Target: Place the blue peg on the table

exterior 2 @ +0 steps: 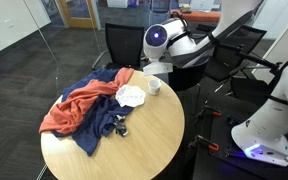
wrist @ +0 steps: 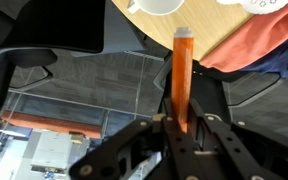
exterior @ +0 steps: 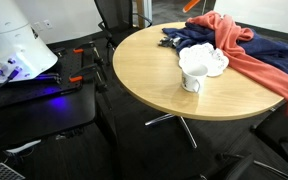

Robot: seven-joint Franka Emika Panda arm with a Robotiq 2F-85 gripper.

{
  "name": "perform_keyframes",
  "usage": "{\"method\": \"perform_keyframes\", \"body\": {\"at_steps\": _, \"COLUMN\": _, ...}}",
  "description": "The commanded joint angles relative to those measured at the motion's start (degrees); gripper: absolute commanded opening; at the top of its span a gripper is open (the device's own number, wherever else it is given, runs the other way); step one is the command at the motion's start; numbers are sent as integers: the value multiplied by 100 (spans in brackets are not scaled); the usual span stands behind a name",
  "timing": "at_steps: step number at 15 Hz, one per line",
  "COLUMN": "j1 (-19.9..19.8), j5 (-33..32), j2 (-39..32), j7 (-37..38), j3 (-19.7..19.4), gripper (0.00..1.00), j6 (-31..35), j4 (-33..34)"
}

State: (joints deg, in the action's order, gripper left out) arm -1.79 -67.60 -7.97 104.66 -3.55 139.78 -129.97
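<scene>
I will next bring the orange peg over the white mug's opening (exterior: pixel 194 69) with my gripper, lower it inside and let it go, because the white mug stands upright below.
In the wrist view my gripper (wrist: pixel 181 125) is shut on an orange marker (wrist: pixel 183 75) with a pale tip; no blue peg shows. The marker stands upright between the fingers, just off the edge of the round tan table (wrist: pixel 219 30), over the dark floor. The table shows in both exterior views (exterior: pixel 144 75) (exterior 2: pixel 149 135). My arm (exterior 2: pixel 169 42) reaches to the table's far edge in an exterior view, where the gripper itself is hard to make out.
On the table lie a red cloth (exterior: pixel 254 55) (exterior 2: pixel 74 108), a dark blue cloth (exterior: pixel 199 38) (exterior 2: pixel 99 128), a white mug (exterior: pixel 191 78) (exterior 2: pixel 154 86) and a white doily (exterior: pixel 212 60) (exterior 2: pixel 132 96). A black chair (exterior 2: pixel 119 45) stands beside the table.
</scene>
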Motion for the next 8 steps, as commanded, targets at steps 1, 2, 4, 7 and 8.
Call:
{"method": "perform_keyframes", "body": {"at_steps": 1, "j1": 131, "j5": -366, "j2": -228, "j7": 1104, "j3": 0, "gripper": 5, "j6": -628, "j4": 247}}
{"method": "perform_keyframes", "body": {"at_steps": 2, "j1": 143, "j5": -444, "j2": -283, "j7": 1338, "j3": 6, "gripper": 5, "j6": -749, "j4": 271}}
{"method": "perform_keyframes", "body": {"at_steps": 4, "j1": 169, "j5": -636, "j2": -405, "j7": 1789, "j3": 14, "gripper": 5, "j6": -977, "j4": 328}}
{"method": "perform_keyframes", "body": {"at_steps": 7, "j1": 187, "j5": -1001, "j2": -643, "j7": 2491, "j3": 20, "gripper": 5, "j6": -1281, "j4": 429}}
{"method": "perform_keyframes", "body": {"at_steps": 8, "j1": 187, "j5": -1097, "j2": -722, "j7": 2690, "j3": 26, "gripper": 5, "j6": -1371, "j4": 460}}
